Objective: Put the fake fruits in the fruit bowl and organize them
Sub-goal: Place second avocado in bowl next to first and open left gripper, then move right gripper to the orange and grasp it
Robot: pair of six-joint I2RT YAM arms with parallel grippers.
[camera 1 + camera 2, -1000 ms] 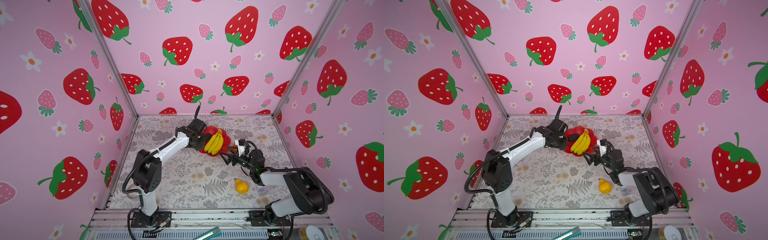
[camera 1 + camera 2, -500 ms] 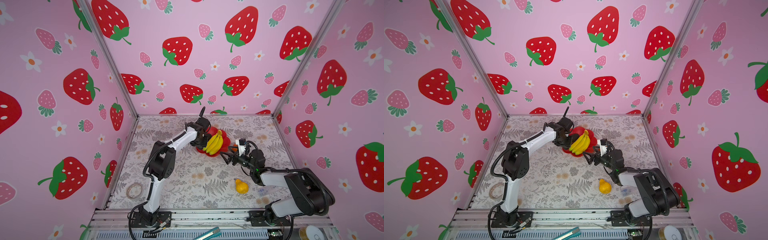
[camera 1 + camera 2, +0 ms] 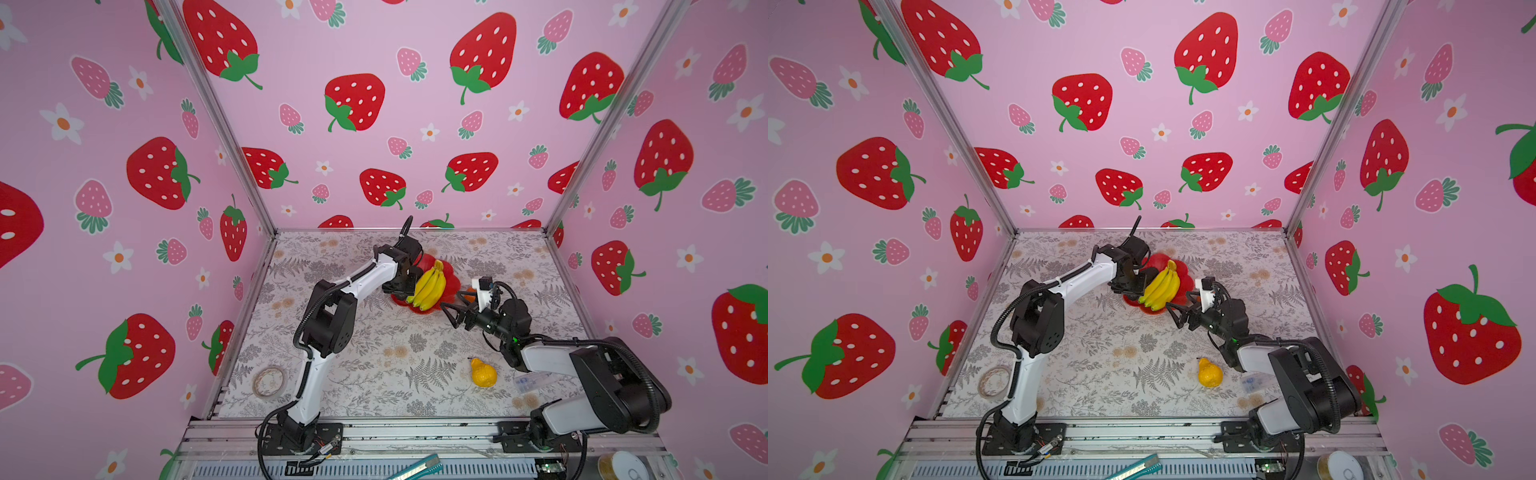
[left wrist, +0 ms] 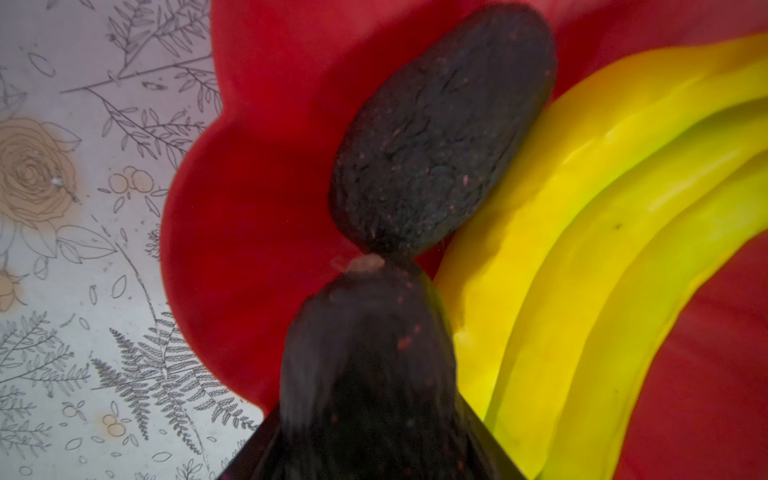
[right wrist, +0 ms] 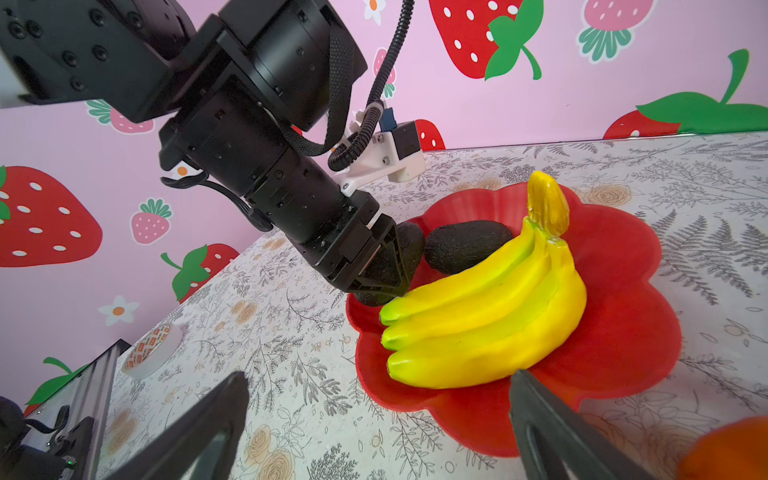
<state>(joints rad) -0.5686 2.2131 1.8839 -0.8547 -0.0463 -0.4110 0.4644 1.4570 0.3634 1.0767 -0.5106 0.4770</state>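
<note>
The robot will next lower its right gripper's open fingers and reach outward to close them around the orange point(image 3: 469, 296) point(image 5: 731, 453), because it lies outward of the gripper, beside the fingers.
The red scalloped fruit bowl point(image 3: 454, 281) point(image 3: 1156, 262) point(image 5: 623, 332) sits at the back middle, and the yellow banana bunch point(image 3: 430, 286) point(image 3: 1163, 286) point(image 5: 490, 316) lies across it. One dark avocado point(image 4: 440, 137) point(image 5: 465, 245) rests in the bowl against the bananas. My left gripper point(image 3: 405, 286) point(image 5: 374, 291) hangs low over the bowl's left lobe, shut on a second avocado point(image 4: 365, 374) that looks blurred. My right gripper point(image 3: 449, 299) point(image 5: 380, 376) stands open and empty just outside the bowl's near right rim. The orange point(image 3: 469, 296) point(image 5: 731, 453) lies beside that gripper. The bumpy yellow pear-shaped fruit point(image 3: 483, 373) point(image 3: 1209, 374) stands alone at the front right.
A roll of tape point(image 3: 269, 381) point(image 5: 151, 349) lies at the front left near the wall. A small clear plastic bag point(image 3: 534, 380) lies beside the right arm. Pink strawberry walls close three sides, and a metal rail point(image 3: 415, 432) runs along the front.
My left arm has swung its elbow right and brought the gripper with the avocado down over the bowl's left side, uncovering the tape roll. The right arm has not moved.
</note>
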